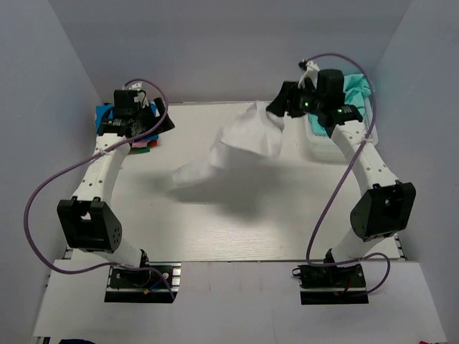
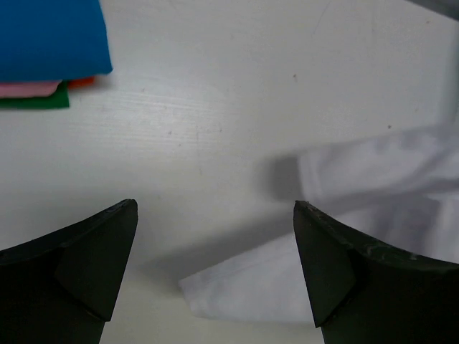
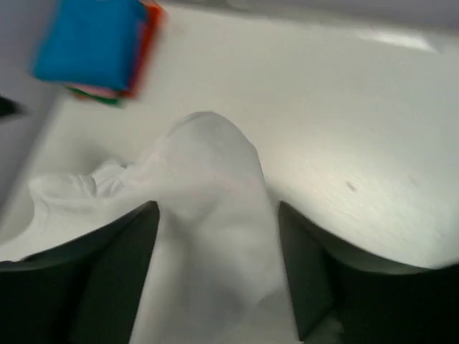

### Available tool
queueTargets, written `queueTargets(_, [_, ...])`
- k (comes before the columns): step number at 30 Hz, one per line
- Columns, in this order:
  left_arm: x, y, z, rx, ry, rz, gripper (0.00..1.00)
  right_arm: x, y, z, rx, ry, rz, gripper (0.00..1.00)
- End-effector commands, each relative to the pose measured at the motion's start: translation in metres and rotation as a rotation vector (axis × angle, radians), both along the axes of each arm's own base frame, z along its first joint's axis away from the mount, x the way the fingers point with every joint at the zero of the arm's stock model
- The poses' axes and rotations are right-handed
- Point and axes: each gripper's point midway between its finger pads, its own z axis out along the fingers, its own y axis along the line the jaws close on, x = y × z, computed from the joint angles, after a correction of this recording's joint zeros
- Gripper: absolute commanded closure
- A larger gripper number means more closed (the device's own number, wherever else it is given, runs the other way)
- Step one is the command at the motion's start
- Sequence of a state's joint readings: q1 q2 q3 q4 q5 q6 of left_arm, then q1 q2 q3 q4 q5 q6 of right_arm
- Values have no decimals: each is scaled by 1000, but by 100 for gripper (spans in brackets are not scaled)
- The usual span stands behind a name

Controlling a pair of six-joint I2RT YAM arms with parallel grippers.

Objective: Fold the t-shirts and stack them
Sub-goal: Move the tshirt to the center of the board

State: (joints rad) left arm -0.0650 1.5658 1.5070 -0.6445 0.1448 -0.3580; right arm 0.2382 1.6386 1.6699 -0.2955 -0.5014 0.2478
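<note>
The white t-shirt's low end (image 2: 204, 294) hangs unheld below my left gripper and nearer my base, so I will move that gripper down and back onto it next.
My right gripper (image 1: 276, 107) is shut on the white t-shirt (image 1: 237, 143) and holds it lifted above the table's back middle, so that it hangs down to the left. In the right wrist view the cloth (image 3: 215, 236) fills the gap between the fingers. My left gripper (image 1: 166, 122) is open and empty at the back left, beside the stack of folded t-shirts (image 1: 122, 129), blue on top with pink, green and red beneath (image 2: 50, 43). The white shirt's low end (image 2: 272, 279) shows between its fingers. A teal-green t-shirt (image 1: 356, 89) lies in the basket.
The white mesh basket (image 1: 315, 136) stands at the back right, behind the right arm. The white table (image 1: 237, 222) runs to grey walls at the back and sides. The arm bases sit at the near edge.
</note>
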Motion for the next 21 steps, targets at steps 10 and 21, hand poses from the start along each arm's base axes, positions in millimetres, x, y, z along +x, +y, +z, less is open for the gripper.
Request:
queueTargets(10, [-95, -15, -63, -76, 294, -13, 0, -52, -54, -158, -399, 343, -148, 10])
queueTargets(21, [-151, -34, -138, -271, 522, 84, 0, -148, 15, -207, -599, 281, 255, 10])
